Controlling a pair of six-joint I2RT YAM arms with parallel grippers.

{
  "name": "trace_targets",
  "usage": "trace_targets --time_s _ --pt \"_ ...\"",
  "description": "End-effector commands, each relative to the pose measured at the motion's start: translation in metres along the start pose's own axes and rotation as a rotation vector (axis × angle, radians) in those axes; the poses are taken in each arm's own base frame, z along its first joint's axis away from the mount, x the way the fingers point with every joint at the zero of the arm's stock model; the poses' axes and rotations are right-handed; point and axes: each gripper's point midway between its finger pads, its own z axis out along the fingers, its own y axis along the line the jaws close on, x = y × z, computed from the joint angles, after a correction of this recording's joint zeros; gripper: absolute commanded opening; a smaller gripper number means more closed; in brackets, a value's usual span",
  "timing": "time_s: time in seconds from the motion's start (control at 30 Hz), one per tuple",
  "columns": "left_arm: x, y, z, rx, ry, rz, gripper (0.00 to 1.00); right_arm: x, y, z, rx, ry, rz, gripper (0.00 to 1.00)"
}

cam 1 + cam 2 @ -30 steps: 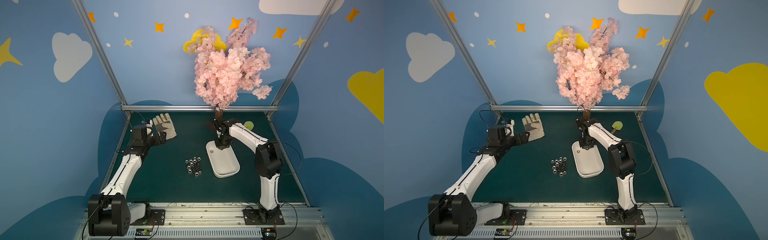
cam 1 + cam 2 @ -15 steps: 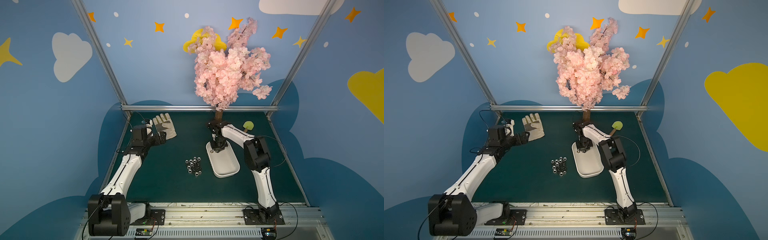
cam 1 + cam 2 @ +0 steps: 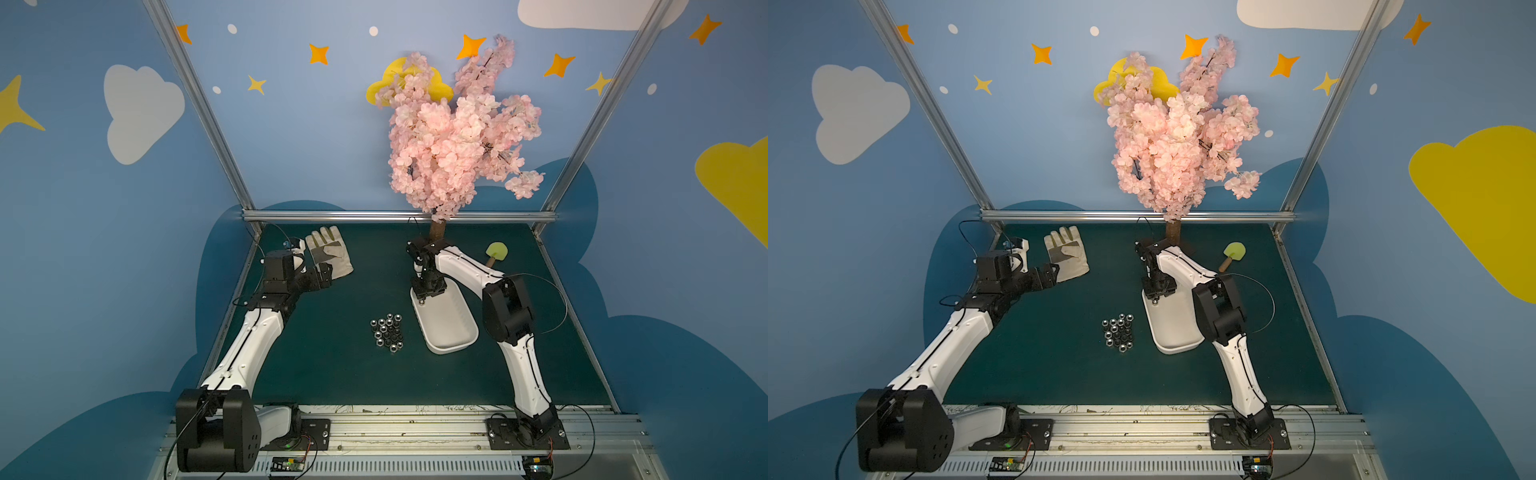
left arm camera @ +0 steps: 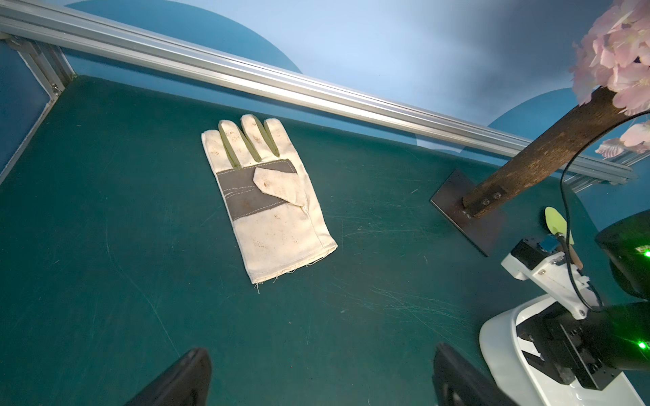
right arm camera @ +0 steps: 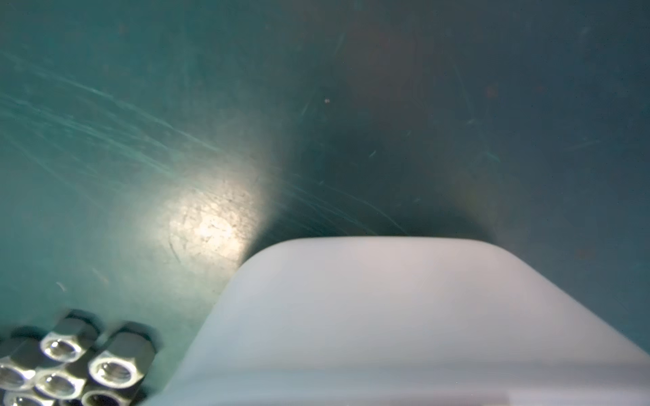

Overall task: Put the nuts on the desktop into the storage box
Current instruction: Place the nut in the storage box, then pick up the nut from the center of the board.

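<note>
The exposed corner nut farthest from the box is back from my right gripper. My right gripper needs to move up over the side of the box next, then back and down onto the nut.
Several small silver nuts [image 3: 387, 332] [image 3: 1119, 332] lie bunched on the green desktop [image 3: 332, 374], just left of the white storage box [image 3: 446, 328] [image 3: 1173, 328]. My right gripper [image 3: 424, 296] [image 3: 1156, 296] points down into the box's far end. A small dark speck lies in the box right under its tips. The right wrist view shows only the box wall [image 5: 387, 316] and a few nuts [image 5: 70, 362], and its fingers are hidden. My left gripper [image 3: 322, 276] [image 4: 322, 376] hovers open and empty by the glove's cuff, far from the nuts.
A beige work glove [image 3: 330, 253] [image 4: 267, 200] lies at the back left. The pink blossom tree's trunk [image 3: 436, 228] stands just behind my right gripper on a dark base plate [image 4: 467, 218]. A small green shovel with a wooden handle [image 3: 496, 252] lies at the back right. Aluminium rails frame the desktop.
My right gripper has shifted left and lower onto the box's far end, and the right elbow has folded inward. The left arm and the nut pile have not moved.
</note>
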Motion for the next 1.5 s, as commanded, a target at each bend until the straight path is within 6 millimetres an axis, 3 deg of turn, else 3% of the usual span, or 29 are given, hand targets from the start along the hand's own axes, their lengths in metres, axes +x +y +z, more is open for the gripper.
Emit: trace_targets --time_s 0.0,0.17,0.33,0.57,0.8,1.03,1.47 --pt "-0.012 -0.004 -0.008 0.006 -0.025 0.02 1.0 -0.002 -0.001 -0.044 0.001 -0.065 -0.005 0.51" --pt "-0.012 -0.003 -0.01 -0.001 -0.031 0.018 1.0 -0.005 0.027 -0.099 -0.039 -0.187 -0.069 0.51" --pt "-0.01 -0.003 -0.01 -0.002 -0.028 0.013 1.0 0.004 0.093 -0.119 -0.176 -0.218 -0.222 0.52" --pt "-0.01 0.001 -0.012 -0.026 -0.033 -0.011 1.0 0.02 0.159 -0.083 -0.217 -0.15 -0.405 0.52" --pt "-0.011 0.0 -0.013 -0.026 -0.027 -0.006 1.0 0.034 0.195 -0.045 -0.232 -0.089 -0.508 0.52" --pt "-0.009 -0.002 -0.01 -0.006 -0.019 -0.012 1.0 0.041 0.202 -0.016 -0.211 -0.041 -0.531 0.51" --pt "-0.012 0.0 -0.013 -0.025 -0.034 -0.002 1.0 0.053 0.203 0.015 -0.161 0.018 -0.565 0.4"
